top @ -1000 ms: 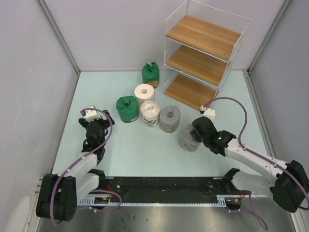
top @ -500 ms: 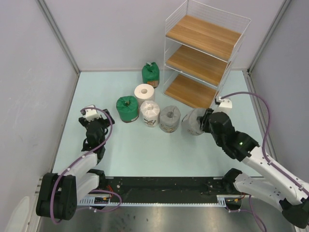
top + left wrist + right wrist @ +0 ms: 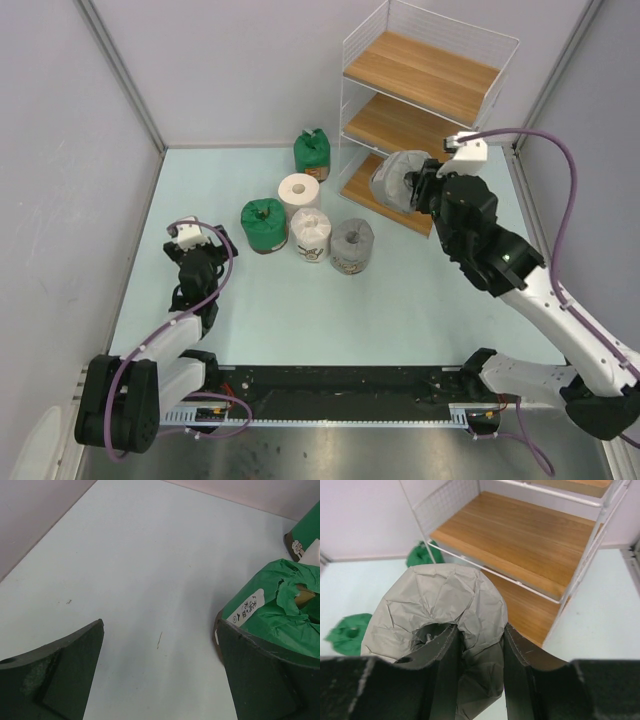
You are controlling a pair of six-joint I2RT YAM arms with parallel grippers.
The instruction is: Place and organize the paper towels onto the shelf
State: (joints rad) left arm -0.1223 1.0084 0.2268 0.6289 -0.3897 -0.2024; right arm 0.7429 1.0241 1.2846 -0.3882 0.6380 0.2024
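Observation:
The shelf's top board is bare, so the robot's right gripper will rise, carry the grey roll outward onto that board and let go of it there.
My right gripper is shut on a grey-wrapped paper towel roll, held in the air in front of the shelf, about level with its lower boards. In the right wrist view one finger sits in the roll's hollow and the other outside its wall, so my right gripper pinches the crumpled grey roll. The wooden boards lie just beyond it. My left gripper rests low at the left, open with only bare table between its fingers. A green roll stands beside its right finger.
Five rolls stand on the table left of the shelf: a green one at the back, a bare white one, a second green one, a white-wrapped one and a grey one. All three shelf boards are bare.
My right arm has lifted the grey roll off the table and carried it up and back to the shelf front. The left arm has not moved.

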